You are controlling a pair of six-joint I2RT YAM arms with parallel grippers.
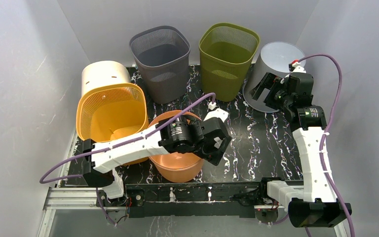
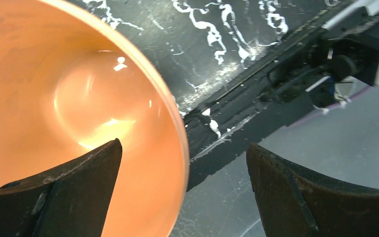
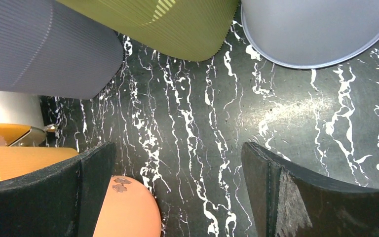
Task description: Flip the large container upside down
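I need to move my left gripper a little toward the middle of the bucket next and close it on the orange bucket's rim [image 2: 184, 163], because the bucket's rim is between its open fingers.
An orange bucket [image 1: 177, 167] stands upright at the table's front middle, mouth up. My left gripper [image 1: 218, 144] is open over its right rim. In the left wrist view the rim [image 2: 181, 143] runs between the jaws: one finger [image 2: 79, 182] is inside the bucket and the other finger [image 2: 296, 192] is outside it. Neither finger touches the rim. My right gripper [image 1: 266, 89] is open and empty at the back right, beside an upside-down grey-lilac bucket [image 1: 276, 61]. In the right wrist view the gripper [image 3: 177, 150] hangs over bare table, with the orange bucket [image 3: 128, 212] at the lower left.
A yellow mesh basket [image 1: 111, 112] stands upright at the left, with a cream container [image 1: 103, 74] behind it. A grey mesh bin [image 1: 160, 57] and an olive-green bin [image 1: 228, 54] stand upright at the back. The black marbled table [image 1: 256, 143] has grey walls on both sides.
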